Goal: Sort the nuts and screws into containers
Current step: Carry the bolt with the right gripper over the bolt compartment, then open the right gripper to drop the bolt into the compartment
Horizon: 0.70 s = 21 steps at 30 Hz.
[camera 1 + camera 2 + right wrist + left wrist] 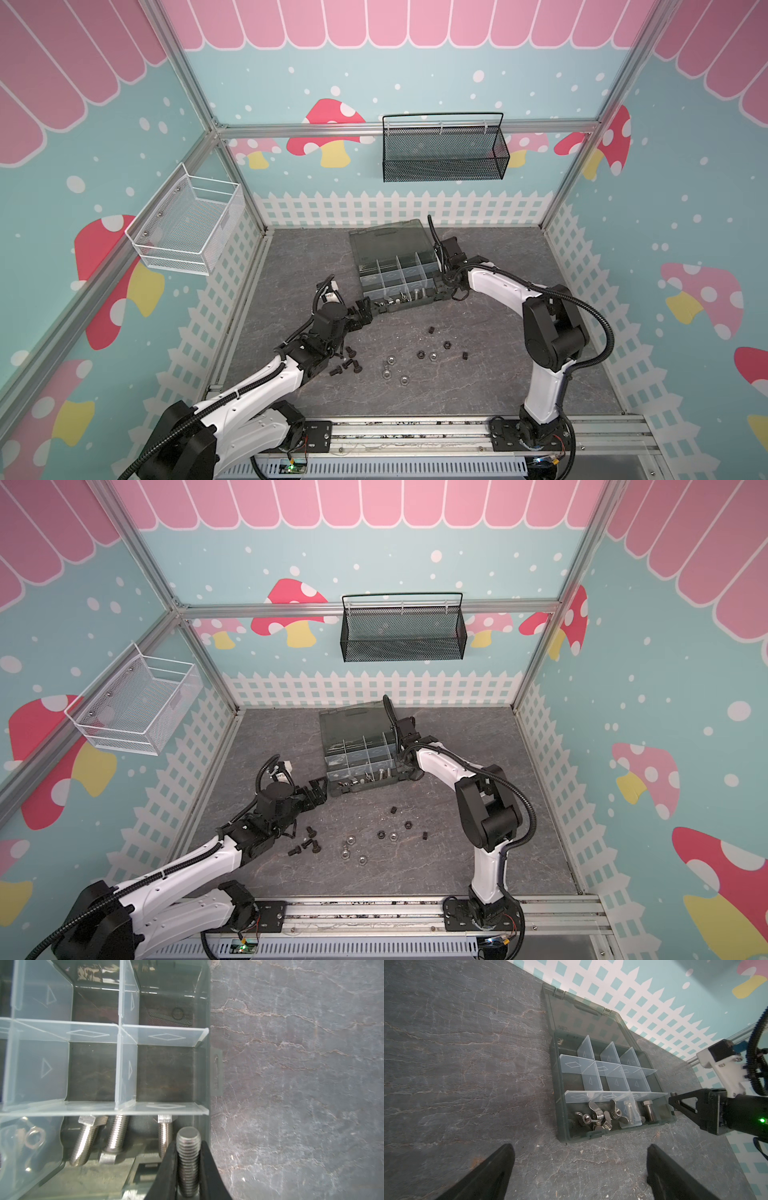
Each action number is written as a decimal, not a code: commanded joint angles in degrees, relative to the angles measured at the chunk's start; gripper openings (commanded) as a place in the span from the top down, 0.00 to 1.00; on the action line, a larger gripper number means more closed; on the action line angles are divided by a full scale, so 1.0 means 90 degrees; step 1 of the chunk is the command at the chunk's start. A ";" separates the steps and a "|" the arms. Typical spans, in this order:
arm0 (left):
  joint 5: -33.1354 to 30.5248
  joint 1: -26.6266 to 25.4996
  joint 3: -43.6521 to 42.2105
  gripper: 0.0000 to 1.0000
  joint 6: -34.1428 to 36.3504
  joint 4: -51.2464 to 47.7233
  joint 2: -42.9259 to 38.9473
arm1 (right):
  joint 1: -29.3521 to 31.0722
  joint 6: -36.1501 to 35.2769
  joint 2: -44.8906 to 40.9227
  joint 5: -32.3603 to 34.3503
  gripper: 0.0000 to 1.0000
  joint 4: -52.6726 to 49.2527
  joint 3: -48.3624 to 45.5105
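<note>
I will next lower the silver screw in my right gripper into the near-row section by the end of the box and let go of it there, because matching silver screws are already inside.
The containers are translucent compartments in a smoky-grey organiser box lying with its lid open. My right gripper is shut on a silver screw, held over the box's near right corner. Silver screws lie in the near row there. Silver wing nuts fill the neighbouring compartment. My left gripper stands open over bare table just short of the box's near left corner. Loose black screws, silver nuts and black nuts lie on the table.
The open lid lies flat behind the box. A black mesh basket hangs on the back wall and a white wire basket on the left wall. The arms' metal rail runs along the front edge.
</note>
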 commanded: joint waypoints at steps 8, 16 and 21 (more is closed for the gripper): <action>-0.0084 0.0053 -0.0017 0.00 -0.0135 -0.0013 0.0026 | -0.0032 -0.0168 0.0324 0.0029 1.00 0.0131 0.0120; -0.0094 0.0050 -0.0007 0.00 -0.0129 -0.0024 -0.0025 | -0.0029 -0.0063 0.0295 0.0028 0.76 0.0054 0.0026; -0.0064 0.0051 0.0011 0.01 -0.0130 -0.0021 -0.0036 | -0.0029 -0.0041 0.0315 0.0035 0.72 -0.0051 0.0090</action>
